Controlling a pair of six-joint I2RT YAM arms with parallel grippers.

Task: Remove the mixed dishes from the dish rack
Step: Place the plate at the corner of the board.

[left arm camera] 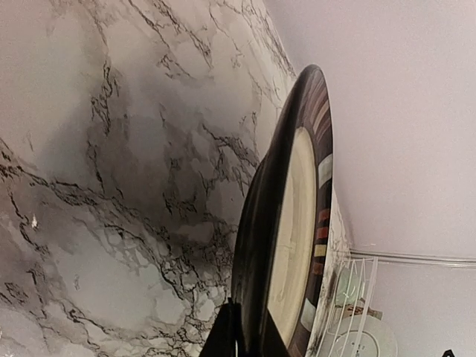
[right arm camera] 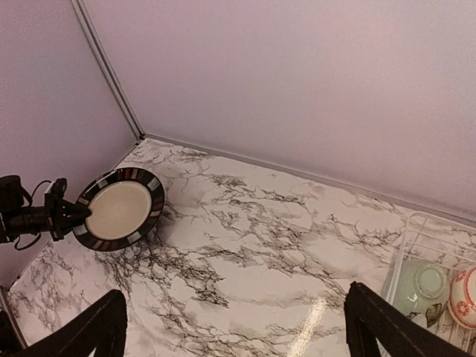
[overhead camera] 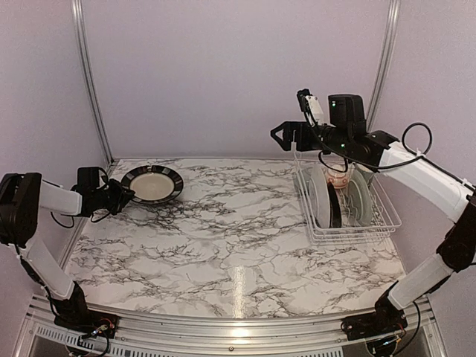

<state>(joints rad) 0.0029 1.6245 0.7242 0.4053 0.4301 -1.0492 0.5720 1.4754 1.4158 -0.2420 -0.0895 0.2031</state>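
Observation:
The held plate still hangs clear of the table. Next I need to lower my left gripper toward the bare marble beneath the plate (overhead camera: 152, 209) (left arm camera: 197, 197) and let go of the plate's near rim.
My left gripper (overhead camera: 123, 195) is shut on the near rim of a black-rimmed plate (overhead camera: 152, 184) with a cream centre, held low and tilted at the table's far left. In the left wrist view the plate (left arm camera: 297, 223) shows edge-on between my fingers (left arm camera: 227, 338). My right gripper (overhead camera: 284, 137) is open and empty, raised left of and above the white wire dish rack (overhead camera: 387, 216). The rack holds upright plates, one pale (overhead camera: 320, 195), one dark (overhead camera: 335, 210), one pale green (overhead camera: 358, 197), and a red-and-white patterned bowl (overhead camera: 341, 177).
The right wrist view shows the marble table (right arm camera: 260, 245), the held plate (right arm camera: 119, 208) far left, the left gripper (right arm camera: 71, 213), and the rack's corner (right arm camera: 435, 236) with a green cup and the bowl (right arm camera: 465, 297). Walls and metal posts (overhead camera: 93, 82) ring the table.

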